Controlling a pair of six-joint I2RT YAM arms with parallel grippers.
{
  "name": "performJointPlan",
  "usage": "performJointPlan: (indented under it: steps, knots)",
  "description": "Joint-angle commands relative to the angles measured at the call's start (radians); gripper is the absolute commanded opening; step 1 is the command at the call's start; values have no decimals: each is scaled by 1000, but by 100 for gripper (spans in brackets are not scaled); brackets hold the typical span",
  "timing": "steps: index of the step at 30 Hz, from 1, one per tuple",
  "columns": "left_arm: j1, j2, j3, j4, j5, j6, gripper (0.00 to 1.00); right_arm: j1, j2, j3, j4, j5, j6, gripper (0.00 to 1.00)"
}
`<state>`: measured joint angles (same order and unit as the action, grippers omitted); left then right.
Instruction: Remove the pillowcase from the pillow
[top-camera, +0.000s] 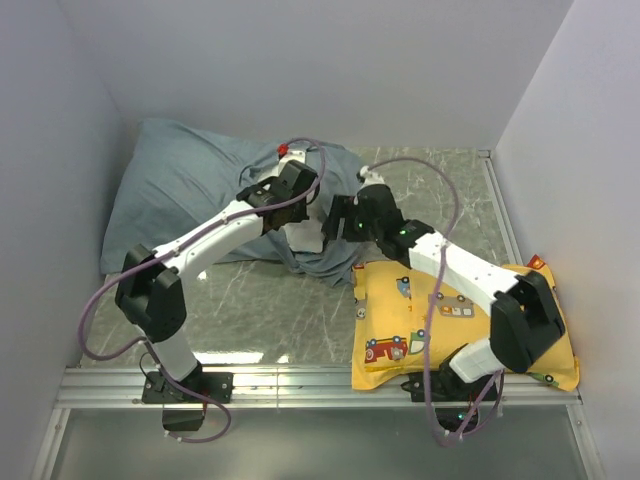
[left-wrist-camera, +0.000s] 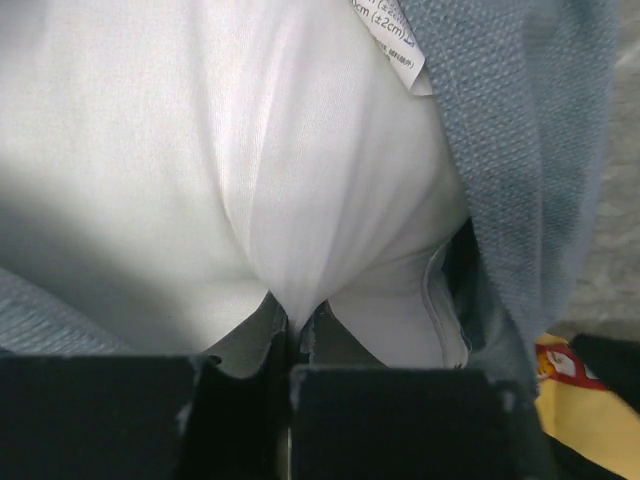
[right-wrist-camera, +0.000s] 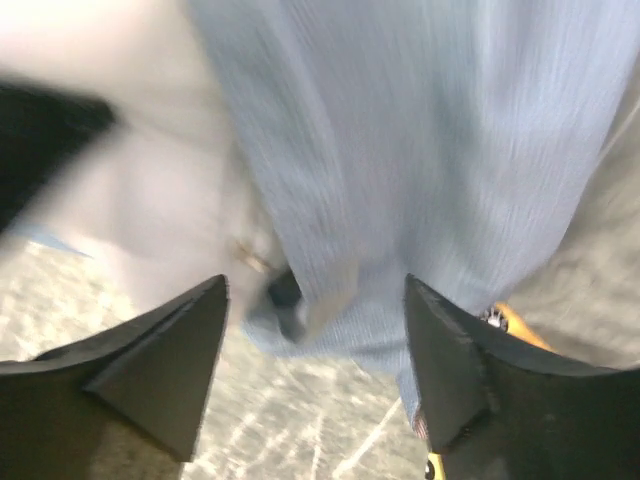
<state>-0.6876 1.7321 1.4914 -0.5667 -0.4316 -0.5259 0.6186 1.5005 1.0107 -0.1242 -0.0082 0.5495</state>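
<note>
Next, the left gripper draws the pillow's fold up, then down toward the pillowcase's hanging edge (top-camera: 338, 172) (left-wrist-camera: 500, 170) and releases it, since the pillow sits partly inside.
The blue-grey pillowcase (top-camera: 190, 190) lies bunched at the back left with its open end toward the middle. The white pillow (top-camera: 300, 237) pokes out of that opening. My left gripper (top-camera: 297, 205) is shut on a pinched fold of the white pillow (left-wrist-camera: 200, 150), with the pinch at my left gripper's tips (left-wrist-camera: 295, 325). The pillowcase edge (left-wrist-camera: 520, 150) hangs to the right of it. My right gripper (top-camera: 335, 228) is open. Its jaws (right-wrist-camera: 315, 285) straddle the hanging edge of the pillowcase (right-wrist-camera: 420, 130) well above the table, with the pillow (right-wrist-camera: 170, 190) to the left.
A yellow pillow with cartoon vehicles (top-camera: 450, 320) lies at the near right under my right arm, and shows in the left wrist view (left-wrist-camera: 590, 410). A white care label (left-wrist-camera: 395, 40) hangs on the pillow. The marble table (top-camera: 270, 300) is walled on three sides.
</note>
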Motion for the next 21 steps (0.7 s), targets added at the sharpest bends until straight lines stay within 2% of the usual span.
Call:
performJointPlan:
  steps: [1, 5, 9, 12, 13, 15, 18, 21]
  knots:
    - [-7, -97, -2, 34, 76, -11, 0, 29, -115, 117, -48, 103, -86, 82]
    - [-6, -140, -20, 50, 128, -23, 0, 33, -65, 239, -92, 155, -118, 86]
    - [-7, -183, -36, 62, 157, -31, 0, 27, 102, 357, -121, 181, -155, 83]
    - [-7, -218, -39, 47, 162, -29, 0, 21, 209, 465, -190, 202, -177, 63]
    - [-6, -239, -48, 45, 165, -28, 0, 17, 225, 480, -198, 194, -180, 51]
    - [-6, -262, -59, 45, 172, -23, 0, -5, 254, 500, -201, 179, -178, 37]
    - [-7, -307, -79, 33, 172, -20, 0, -48, 277, 516, -216, 203, -165, 21]
    - [-7, -376, -114, 34, 174, -20, 0, -124, 288, 517, -223, 206, -139, 12]
